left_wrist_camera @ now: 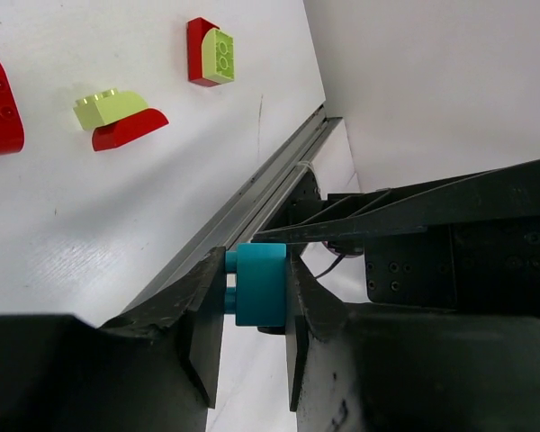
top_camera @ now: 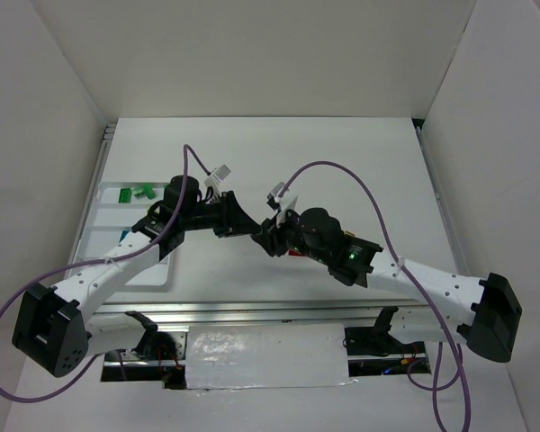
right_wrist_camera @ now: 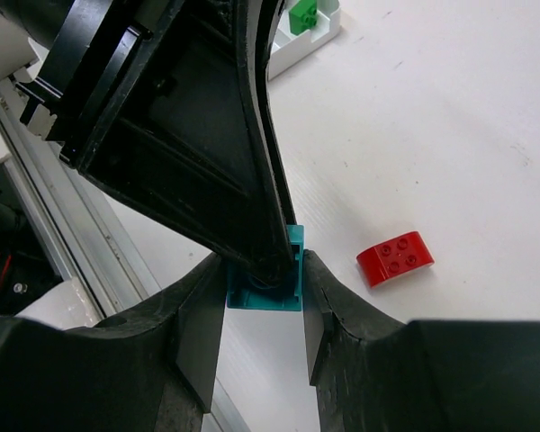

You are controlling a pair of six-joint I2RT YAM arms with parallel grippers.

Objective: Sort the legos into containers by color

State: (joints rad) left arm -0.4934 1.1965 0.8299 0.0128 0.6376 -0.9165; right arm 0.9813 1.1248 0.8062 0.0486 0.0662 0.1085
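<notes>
The tray's blue-holding section (top_camera: 117, 238) is below my left gripper and to its left in the top view, so I should carry the teal lego across and down into it.
One teal blue lego (left_wrist_camera: 261, 283) is held above the table's middle by both grippers at once. My left gripper (left_wrist_camera: 256, 288) is shut on it, one finger on its studs and the other on its base. My right gripper (right_wrist_camera: 264, 283) is shut on the same lego (right_wrist_camera: 288, 270) from the opposite side. In the top view the left gripper (top_camera: 247, 225) and right gripper (top_camera: 272, 236) meet tip to tip. The white tray (top_camera: 108, 229) lies at the left with dark green legos (top_camera: 135, 192) at its far end.
A red lego (right_wrist_camera: 394, 258) lies on the table just beside the right gripper. More red legos (left_wrist_camera: 0, 103) and lime-on-red pairs (left_wrist_camera: 117, 117) (left_wrist_camera: 211, 52) lie further off. The table's metal front rail (left_wrist_camera: 252, 193) runs close below the grippers.
</notes>
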